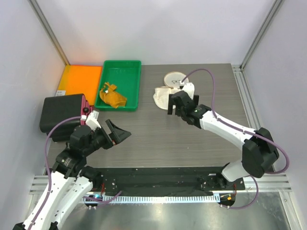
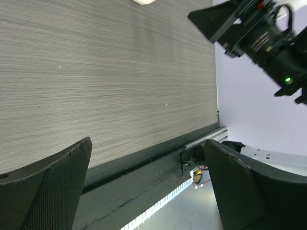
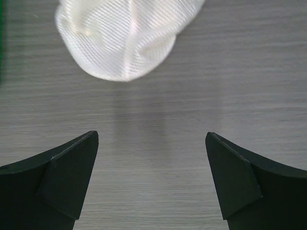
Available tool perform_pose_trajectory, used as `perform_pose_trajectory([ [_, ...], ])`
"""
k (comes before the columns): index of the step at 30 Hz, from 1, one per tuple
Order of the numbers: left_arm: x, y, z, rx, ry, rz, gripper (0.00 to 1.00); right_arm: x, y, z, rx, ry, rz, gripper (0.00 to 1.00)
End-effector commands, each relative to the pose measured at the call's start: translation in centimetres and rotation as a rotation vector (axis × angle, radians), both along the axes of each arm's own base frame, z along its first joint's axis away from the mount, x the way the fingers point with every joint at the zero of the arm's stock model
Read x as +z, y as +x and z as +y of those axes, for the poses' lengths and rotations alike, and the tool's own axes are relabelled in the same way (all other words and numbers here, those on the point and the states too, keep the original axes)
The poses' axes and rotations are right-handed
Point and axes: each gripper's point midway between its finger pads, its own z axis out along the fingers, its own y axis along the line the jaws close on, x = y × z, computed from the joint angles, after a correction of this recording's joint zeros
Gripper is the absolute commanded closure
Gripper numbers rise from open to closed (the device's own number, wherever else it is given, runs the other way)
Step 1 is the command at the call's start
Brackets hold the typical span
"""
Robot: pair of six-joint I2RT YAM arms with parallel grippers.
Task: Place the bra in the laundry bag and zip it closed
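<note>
The lid panel lies flat, outward and below. My right gripper will next lower its fingers outward onto the rim of the lid panel (image 1: 173, 79), away from the green tray.
The orange-yellow bra (image 1: 112, 96) lies crumpled in the green tray (image 1: 125, 67) at the back left. The cream-white mesh laundry bag (image 1: 164, 97) lies on the table at the back middle, its round lid panel (image 1: 173, 79) flat behind it. In the right wrist view the bag (image 3: 127, 38) lies just ahead of the jaws. My right gripper (image 1: 174, 108) is open and empty just in front of the bag. My left gripper (image 1: 120, 132) is open and empty over the table's left front, pointing right.
A flat orange tray (image 1: 81, 79) lies at the back left beside the green tray. A black box (image 1: 61, 115) with a dark red edge stands at the left. The table's front rail (image 2: 144, 187) shows in the left wrist view, with the right arm (image 2: 268, 43) above.
</note>
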Motion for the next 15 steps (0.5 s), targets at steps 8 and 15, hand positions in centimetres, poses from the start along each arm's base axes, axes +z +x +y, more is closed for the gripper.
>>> perform_pose_trajectory([
  [8, -0.6, 3.0, -2.0, -0.010, -0.068, -0.019, 0.00, -1.7, 3.3, -0.4, 0.021, 0.144, 0.007, 0.00],
  [15, 0.4, 6.1, -4.1, -0.095, -0.030, -0.046, 0.00, -2.2, 10.7, -4.1, -0.022, 0.246, 0.010, 0.00],
])
